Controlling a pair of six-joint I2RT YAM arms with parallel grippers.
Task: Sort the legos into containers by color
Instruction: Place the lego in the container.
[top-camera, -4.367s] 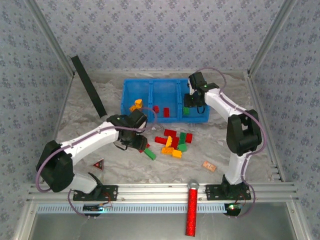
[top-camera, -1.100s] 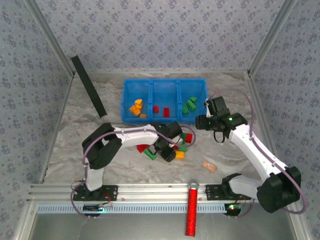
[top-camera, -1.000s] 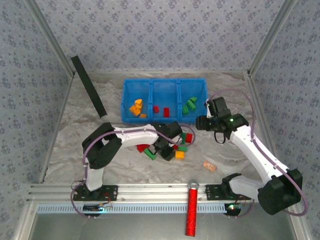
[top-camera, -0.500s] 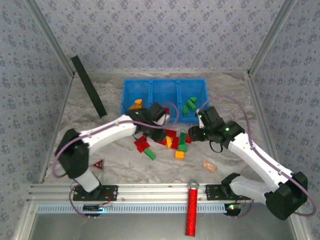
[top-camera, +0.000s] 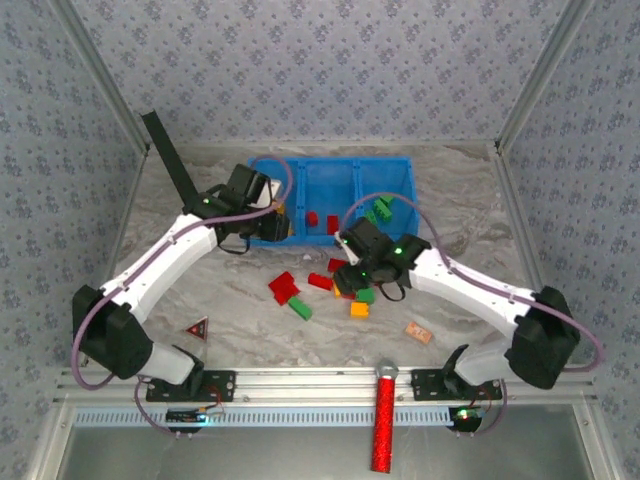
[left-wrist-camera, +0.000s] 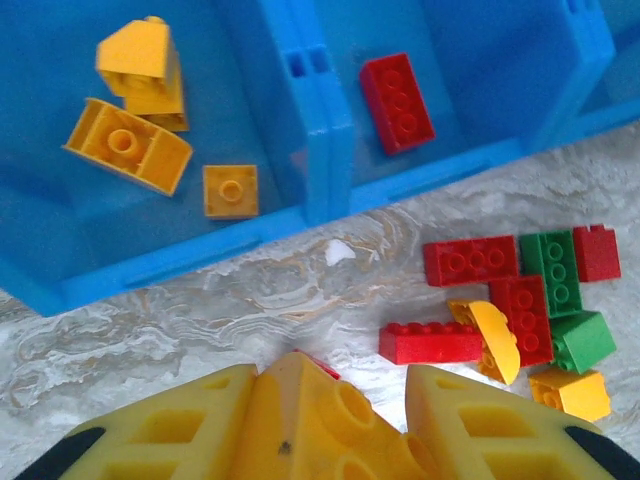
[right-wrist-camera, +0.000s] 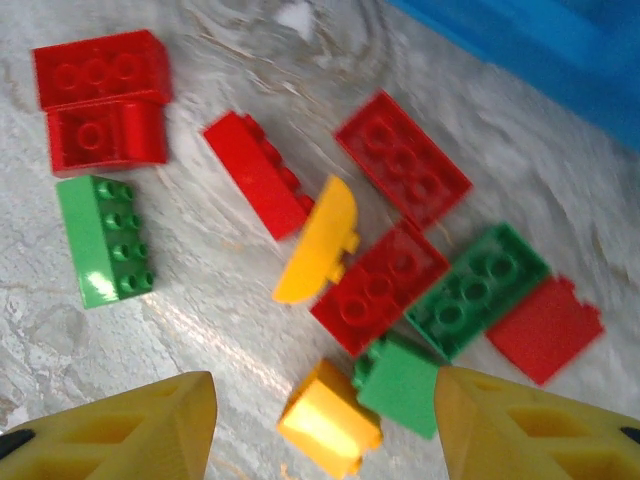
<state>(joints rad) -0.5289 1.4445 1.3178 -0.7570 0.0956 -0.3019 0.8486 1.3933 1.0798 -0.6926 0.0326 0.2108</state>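
The yellow brick needs to go outward next in my left gripper, past the near side of the section holding yellow legos, and my gripper needs to release it there with its matching color.
My left gripper (top-camera: 270, 214) hangs by the front of the blue containers' (top-camera: 330, 165) left compartment, shut on a yellow brick (left-wrist-camera: 310, 420). Ahead of it, that compartment (left-wrist-camera: 60, 60) holds several yellow legos (left-wrist-camera: 128, 150); the middle one holds a red brick (left-wrist-camera: 397, 102). Green legos (top-camera: 380, 211) lie in the right compartment. My right gripper (top-camera: 350, 274) hovers open over the loose pile on the table. Between its fingers (right-wrist-camera: 130, 430) lie a yellow brick (right-wrist-camera: 328, 418) and a green one (right-wrist-camera: 400, 385), with red bricks (right-wrist-camera: 400, 160) and a yellow curved piece (right-wrist-camera: 318, 240) beyond.
Apart from the pile lie a red pair (top-camera: 283, 288) and a green brick (top-camera: 300, 309). A pale peach block (top-camera: 418, 332) sits front right, a red-and-black triangle (top-camera: 197, 327) front left. A black bar (top-camera: 175, 170) leans at the back left; a red cylinder (top-camera: 384, 420) stands on the front rail.
My left arm has lifted from the pile and swung back-left to the bin's left compartment with the yellow brick. My right arm has come left over the pile.
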